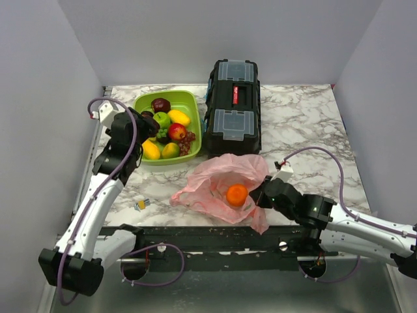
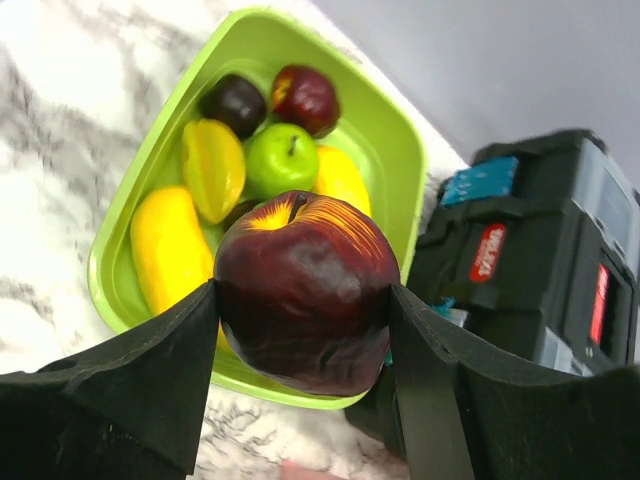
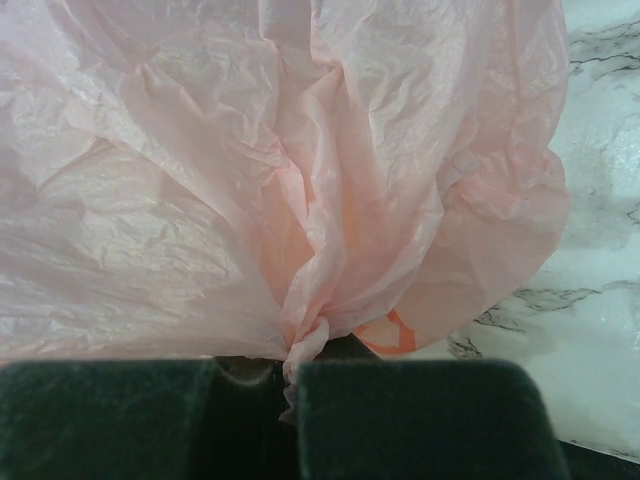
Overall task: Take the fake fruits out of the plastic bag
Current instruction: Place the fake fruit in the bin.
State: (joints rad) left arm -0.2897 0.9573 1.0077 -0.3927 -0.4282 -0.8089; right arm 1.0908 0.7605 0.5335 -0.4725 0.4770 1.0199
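My left gripper will lower the dark red apple from high above the tray onto the near yellow fruits and release it.
The pink plastic bag lies crumpled in front of the black toolbox, with an orange resting in its open folds. My right gripper is shut on a twisted bunch of the bag's film at the bag's right edge, seen close in the right wrist view. My left gripper hovers at the left side of the lime-green tray. It is shut on a dark red apple with yellow streaks, held between both pads above the tray's left part.
The tray holds several fruits: a maroon apple, a green apple, yellow fruits, a red-yellow apple and grapes. The black toolbox stands right of it. A small yellow-white object lies near the front edge.
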